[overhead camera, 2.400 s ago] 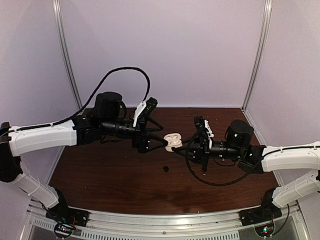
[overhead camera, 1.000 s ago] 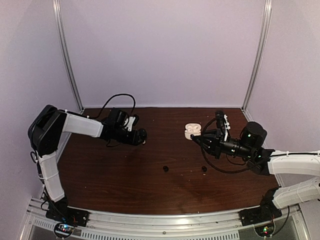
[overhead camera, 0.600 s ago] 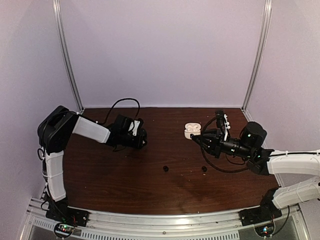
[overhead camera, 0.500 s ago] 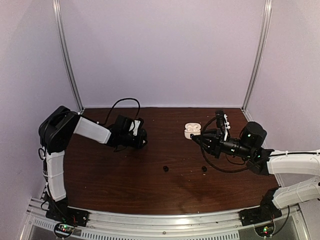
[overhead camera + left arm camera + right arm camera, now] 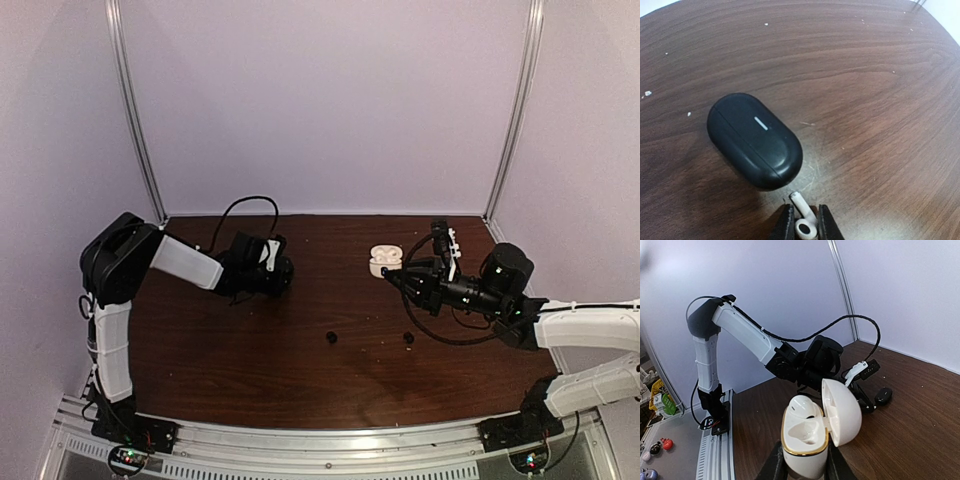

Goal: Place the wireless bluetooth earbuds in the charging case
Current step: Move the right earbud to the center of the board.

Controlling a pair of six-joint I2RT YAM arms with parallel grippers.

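Observation:
The black case (image 5: 754, 140) crowds the white earbud (image 5: 804, 220), so my left gripper will next move back, low over the table, to the empty wood beside the nearest black earbud.
In the left wrist view a white stemmed earbud (image 5: 804, 220) lies on the table between my left gripper's (image 5: 805, 228) fingers, which are shut on it. A closed black charging case (image 5: 754, 140) sits just beyond it. My right gripper (image 5: 805, 467) is shut on the base of an open white charging case (image 5: 805, 440) with a gold rim. One white earbud (image 5: 804, 406) sits in its far slot, and the near slot is empty. Two black earbuds (image 5: 331, 337) (image 5: 408, 339) lie on the table in the top view.
The wooden table (image 5: 250, 350) is walled by lilac panels, with a metal rail along the near edge. The left arm (image 5: 180, 262) reaches in from the far left, the right arm (image 5: 560, 325) from the right. A black cable (image 5: 440, 335) loops beneath the right gripper.
The left gripper's fingers have come together on the white earbud, and the left arm has moved far down and to the left. The right arm and white case have moved to the right.

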